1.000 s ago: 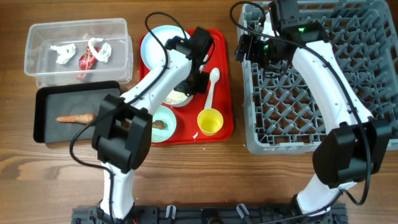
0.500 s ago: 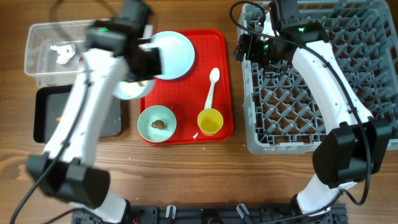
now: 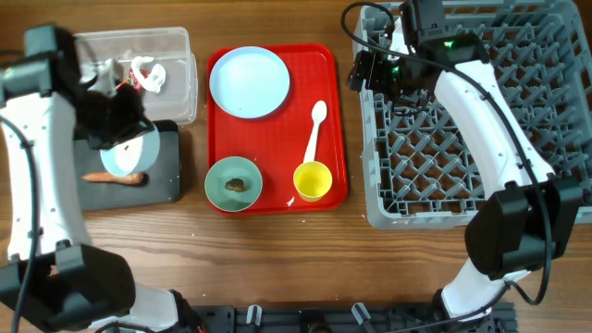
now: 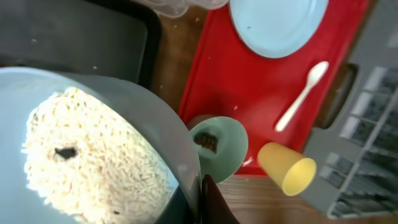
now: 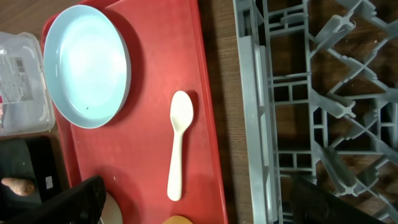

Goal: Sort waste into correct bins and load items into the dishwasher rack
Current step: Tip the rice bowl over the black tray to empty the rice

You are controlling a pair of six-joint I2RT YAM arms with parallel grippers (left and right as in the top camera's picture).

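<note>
I should tilt my left gripper over the black bin next because Rice (image 3: 126,157) still fills the bowl, then carry the bowl across and release it on the tray's bare middle (image 3: 275,141).
My left gripper (image 3: 117,137) is shut on the rim of a pale blue bowl of white rice (image 3: 126,157) and holds it over the black bin (image 3: 165,185). In the left wrist view the rice bowl (image 4: 81,155) fills the lower left, with its rim pinched at my fingers (image 4: 203,190). On the red tray (image 3: 331,65) lie a blue plate (image 3: 248,81), a white spoon (image 3: 316,125), a green bowl with scraps (image 3: 233,182) and a yellow cup (image 3: 313,180). My right gripper (image 3: 370,69) is open and empty at the left edge of the grey dishwasher rack (image 3: 481,120).
A clear bin (image 3: 176,46) with crumpled wrappers stands behind the black bin. An orange carrot piece (image 3: 116,178) lies in the black bin. The right wrist view shows the plate (image 5: 87,65), spoon (image 5: 179,143) and rack edge (image 5: 255,93) between my open fingers (image 5: 199,211).
My left arm has swung left off the red tray with the rice bowl, which now hangs over the black bin. The right arm has not moved.
</note>
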